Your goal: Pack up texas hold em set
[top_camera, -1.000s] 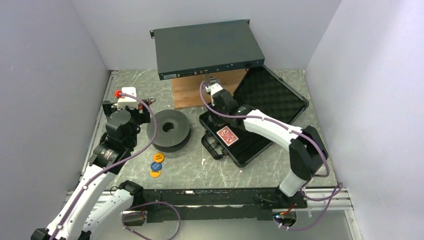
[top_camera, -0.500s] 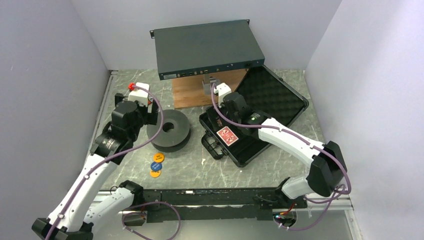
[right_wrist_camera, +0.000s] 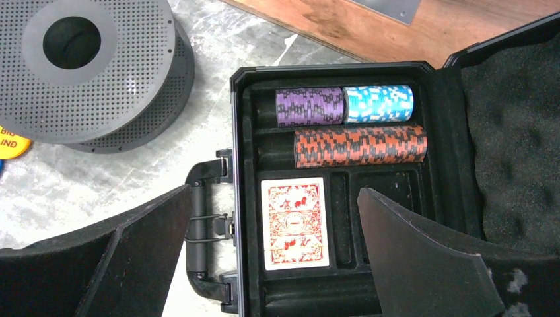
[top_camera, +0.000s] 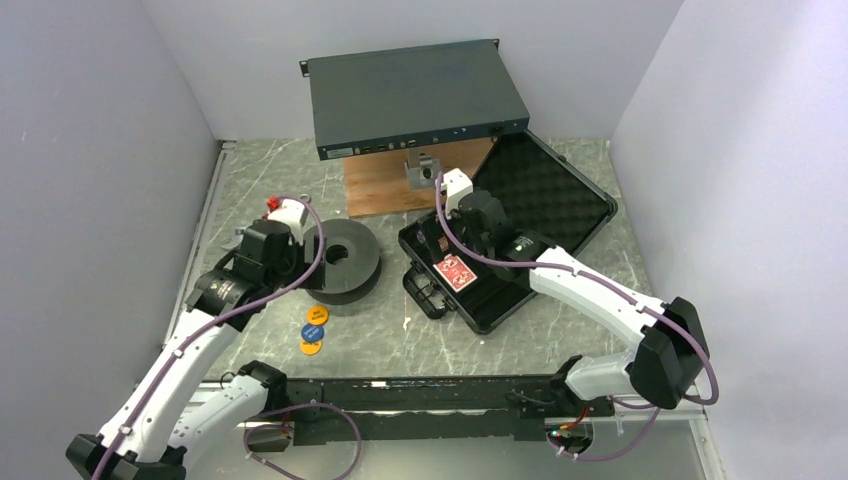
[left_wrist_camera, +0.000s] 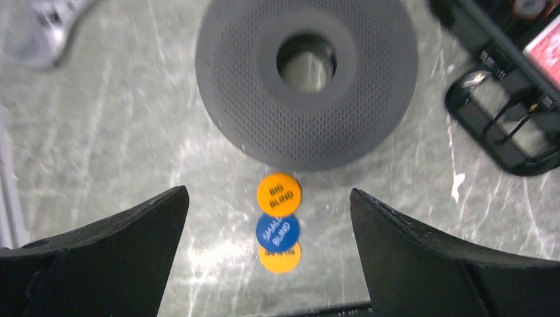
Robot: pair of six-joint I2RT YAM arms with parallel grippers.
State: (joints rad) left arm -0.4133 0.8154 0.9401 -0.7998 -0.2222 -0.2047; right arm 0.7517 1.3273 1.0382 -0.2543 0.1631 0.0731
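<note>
Next, the left gripper brings its open fingers down and back around the orange disc by the spool, as the disc lies below it, still outside the case (top_camera: 487, 322).
The black case (top_camera: 487, 322) lies open right of centre, its foam-lined lid (top_camera: 545, 190) flat behind it. Inside lie a purple chip stack (right_wrist_camera: 309, 107), a teal one (right_wrist_camera: 378, 104), a longer brown one (right_wrist_camera: 360, 146) and the red-backed card deck (right_wrist_camera: 294, 223). My right gripper (right_wrist_camera: 275, 190) hovers open above the deck, holding nothing. On the table in front of the spool lie an orange disc (left_wrist_camera: 278, 193), a blue disc (left_wrist_camera: 277, 231) and a yellow disc (left_wrist_camera: 279, 257), overlapping in a row. My left gripper (left_wrist_camera: 267, 191) hangs open above them, empty.
A dark grey round spool (top_camera: 337, 262) sits between the discs and the case handle (top_camera: 425, 295). A flat teal-grey metal box (top_camera: 415, 95) rests at the back over a wooden board (top_camera: 385, 190) with a small metal bracket (top_camera: 420, 168). Walls close in both sides.
My right gripper has opened wide and drawn back from the chip slots toward the deck. My left arm has swung right and nearer, over the discs.
</note>
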